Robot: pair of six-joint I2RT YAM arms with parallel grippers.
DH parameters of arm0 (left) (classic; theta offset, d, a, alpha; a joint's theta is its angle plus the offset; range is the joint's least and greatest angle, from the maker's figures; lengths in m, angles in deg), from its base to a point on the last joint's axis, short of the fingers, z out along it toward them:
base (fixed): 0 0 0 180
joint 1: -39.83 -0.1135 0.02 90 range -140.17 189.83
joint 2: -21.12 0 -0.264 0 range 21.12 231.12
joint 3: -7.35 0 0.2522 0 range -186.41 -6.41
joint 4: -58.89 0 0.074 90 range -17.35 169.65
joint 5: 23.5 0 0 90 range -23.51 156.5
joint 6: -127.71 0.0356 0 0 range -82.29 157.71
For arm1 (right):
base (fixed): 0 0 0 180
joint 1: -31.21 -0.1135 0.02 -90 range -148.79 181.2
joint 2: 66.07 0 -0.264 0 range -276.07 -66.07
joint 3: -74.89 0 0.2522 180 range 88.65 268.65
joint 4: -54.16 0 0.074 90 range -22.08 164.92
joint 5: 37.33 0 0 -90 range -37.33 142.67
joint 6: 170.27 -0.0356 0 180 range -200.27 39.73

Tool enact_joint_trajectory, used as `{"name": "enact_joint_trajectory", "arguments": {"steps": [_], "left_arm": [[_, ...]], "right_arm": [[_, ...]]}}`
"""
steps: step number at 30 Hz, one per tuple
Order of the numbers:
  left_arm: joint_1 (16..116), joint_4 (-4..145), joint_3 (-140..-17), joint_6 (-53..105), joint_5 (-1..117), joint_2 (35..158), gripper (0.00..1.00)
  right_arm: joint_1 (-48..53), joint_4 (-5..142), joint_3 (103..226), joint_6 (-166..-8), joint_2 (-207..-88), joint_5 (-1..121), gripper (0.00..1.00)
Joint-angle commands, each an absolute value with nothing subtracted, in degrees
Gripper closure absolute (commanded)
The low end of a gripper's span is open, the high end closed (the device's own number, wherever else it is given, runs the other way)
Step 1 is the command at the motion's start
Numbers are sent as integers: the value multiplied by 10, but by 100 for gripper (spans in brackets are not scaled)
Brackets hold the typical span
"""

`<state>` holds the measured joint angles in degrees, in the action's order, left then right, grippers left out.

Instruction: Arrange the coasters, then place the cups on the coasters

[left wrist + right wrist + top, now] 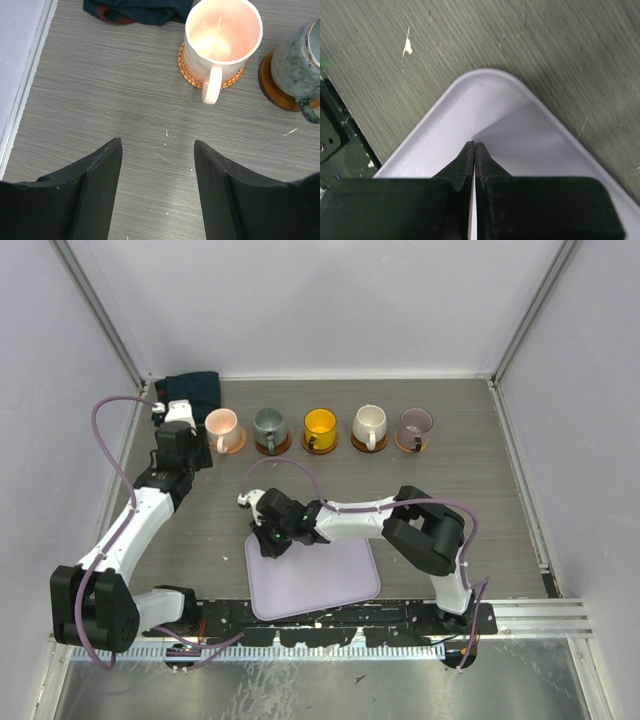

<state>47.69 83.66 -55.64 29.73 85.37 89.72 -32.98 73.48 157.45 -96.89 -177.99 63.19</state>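
Observation:
My right gripper will push the tray outward, then rise across and open, as bare table near the purple-grey cup is to its right in the top view.
Five cups stand in a row at the back of the table, each on a coaster: a pale pink cup (221,426) on a tan coaster (235,444), then grey-green (268,425), yellow-orange (320,425), cream white (369,423) and purple-grey (414,423). In the left wrist view the pink cup (222,37) sits on its woven coaster (186,70), with the grey-green cup (300,65) on a dark brown coaster (272,90) beside it. My left gripper (182,418) (157,141) is open over bare table, near and left of the pink cup. My right gripper (268,540) (474,144) is shut and empty over the tray corner.
A lilac rectangular tray (340,585) (520,130) lies at the near middle with nothing in it. A dark bundled cloth (195,388) (145,10) sits in the back left corner. White walls enclose the table on three sides.

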Motion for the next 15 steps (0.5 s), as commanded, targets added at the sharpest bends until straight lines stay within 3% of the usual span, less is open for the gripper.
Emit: {"name": "enact_joint_trajectory", "arguments": {"steps": [1, 15], "left_arm": [[473, 816, -555, 292, 860, 891, 39], [474, 813, -554, 291, 844, 912, 38]], "right_arm": [[-329, 695, 1612, -967, -1793, 624, 99], [-279, 655, 1598, -993, -1805, 605, 99]]}}
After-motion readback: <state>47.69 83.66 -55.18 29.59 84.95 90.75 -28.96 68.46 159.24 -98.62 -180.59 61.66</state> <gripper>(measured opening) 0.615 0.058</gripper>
